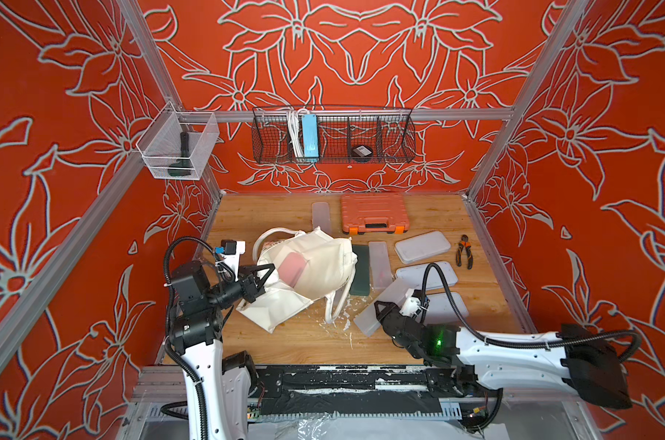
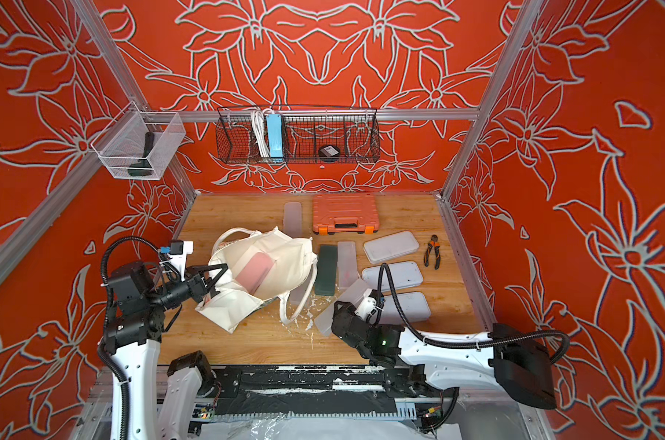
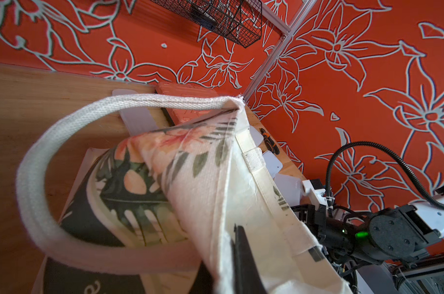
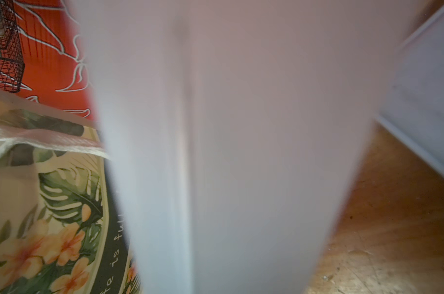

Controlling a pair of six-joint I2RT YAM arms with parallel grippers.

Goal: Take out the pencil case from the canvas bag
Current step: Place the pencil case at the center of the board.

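Next, my right gripper lowers the case toward the bag and releases it on bare tabletop by the bag's near handle (image 1: pixel 348 323), since that spot lies below my right gripper.
The cream canvas bag (image 1: pixel 323 259) (image 2: pixel 285 251) lies on its side left of centre on the wooden table, mouth toward the left arm. My left gripper (image 1: pixel 266 271) (image 2: pixel 217 275) is shut on the bag's rim (image 3: pixel 241 178) and holds the mouth open. A pink pencil case (image 1: pixel 292 268) (image 2: pixel 254 272) shows inside the bag. My right gripper (image 1: pixel 378 306) (image 2: pixel 337 308) is shut on a frosted translucent pencil case (image 1: pixel 384 301) (image 4: pixel 241 127), outside the bag at the front right. That case fills the right wrist view and hides the jaws; the bag's flower print (image 4: pixel 50 203) shows beside it.
An orange tool case (image 1: pixel 374 213) stands at the back. A dark green case (image 1: pixel 360 274), translucent cases (image 1: pixel 380 264) (image 1: pixel 320 215), flat white boxes (image 1: pixel 422 247) and pliers (image 1: pixel 465 251) lie right of the bag. A wire basket (image 1: pixel 332 139) hangs on the back wall.
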